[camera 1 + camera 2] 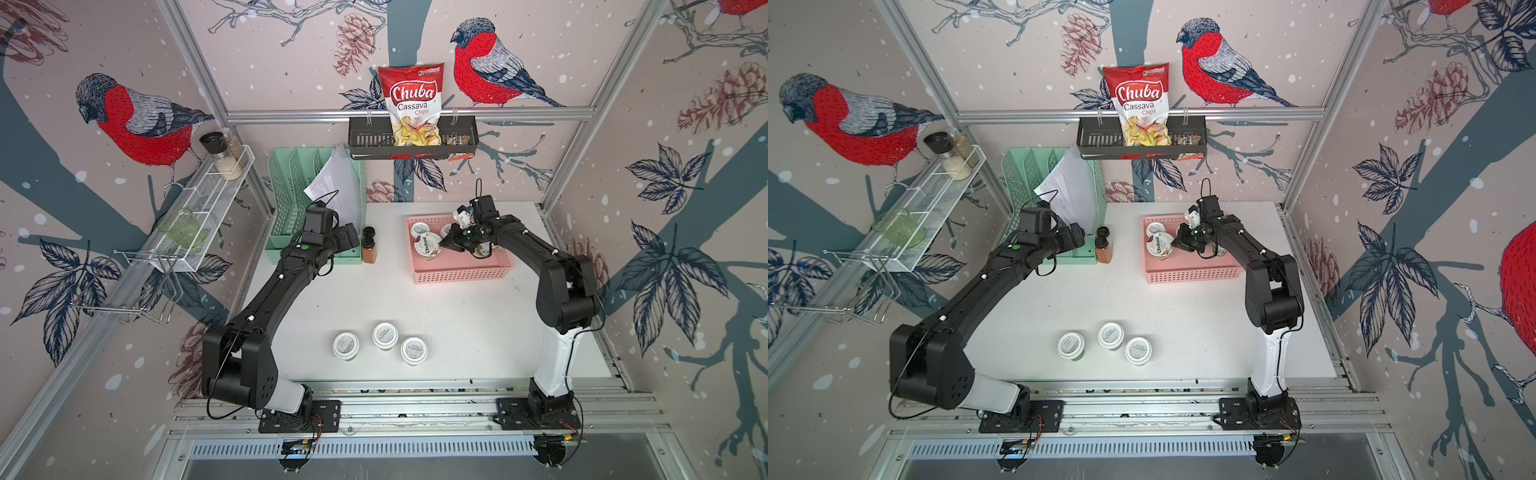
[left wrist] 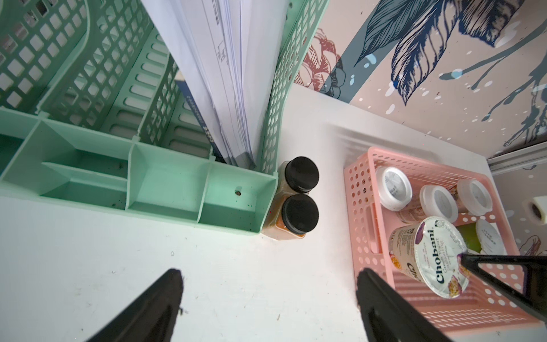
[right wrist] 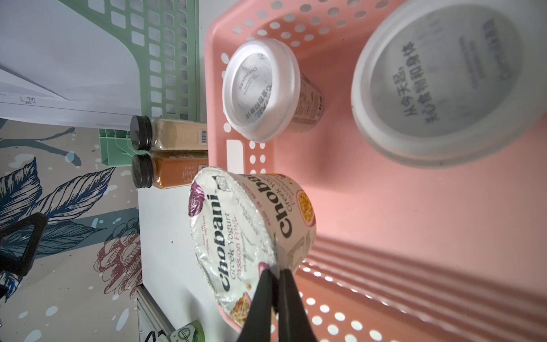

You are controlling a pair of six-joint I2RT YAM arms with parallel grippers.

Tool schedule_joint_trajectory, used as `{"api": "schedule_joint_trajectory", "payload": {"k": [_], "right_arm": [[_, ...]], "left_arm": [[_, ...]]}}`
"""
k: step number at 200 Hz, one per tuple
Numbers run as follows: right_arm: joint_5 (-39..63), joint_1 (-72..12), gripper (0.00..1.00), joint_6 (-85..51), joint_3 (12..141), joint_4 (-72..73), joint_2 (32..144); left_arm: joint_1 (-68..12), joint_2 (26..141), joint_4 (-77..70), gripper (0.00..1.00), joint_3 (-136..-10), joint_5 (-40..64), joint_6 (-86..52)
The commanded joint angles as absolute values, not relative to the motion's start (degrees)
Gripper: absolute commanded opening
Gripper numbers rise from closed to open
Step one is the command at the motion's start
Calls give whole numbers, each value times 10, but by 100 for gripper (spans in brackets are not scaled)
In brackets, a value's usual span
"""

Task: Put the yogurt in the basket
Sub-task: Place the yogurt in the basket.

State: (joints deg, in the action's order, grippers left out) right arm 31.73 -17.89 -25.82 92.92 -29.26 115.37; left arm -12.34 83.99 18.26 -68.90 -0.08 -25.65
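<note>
I should next lower the hanging cup with my right gripper into the free gap below it, onto the bare basket bottom (image 1: 421, 262) (image 3: 307, 171) beside the corner jar, and let go of the cup's rim.
My right gripper (image 1: 444, 243) (image 3: 276, 271) is shut on the rim of the white-and-brown Chobani yogurt cup (image 1: 428, 246) (image 3: 245, 231). The cup hangs tilted at the left end of the salmon-pink basket (image 1: 461, 274) (image 2: 364, 207). Several white-lidded yogurt jars (image 2: 395, 188) (image 3: 260, 88) stand inside the basket behind it. Three more jars (image 1: 385, 336) (image 1: 1111, 334) stand together near the table's front edge. My left gripper (image 1: 351, 237) (image 2: 268, 274) is open and empty over bare table, by the green organizer and left of the basket.
Two spice bottles (image 1: 369, 245) (image 2: 299, 195) with black caps stand between the green file organizer (image 1: 299, 199) and the basket. A black slotted tray (image 1: 411, 137) holding a chips bag hangs on the back rail. A white wire rack (image 1: 208, 208) runs along the left wall.
</note>
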Motion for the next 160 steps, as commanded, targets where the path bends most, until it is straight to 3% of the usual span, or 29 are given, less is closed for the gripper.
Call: {"api": "schedule_joint_trajectory", "payload": {"k": [1,160], "right_arm": [[305,-180,9,-252,943,-300,1168],[284,-197,11,-268,948,-279,1208]], "left_arm": [[-124,835,157,95,-683,-9,-255],[-123,831,154,95,-680,-10,-246]]}}
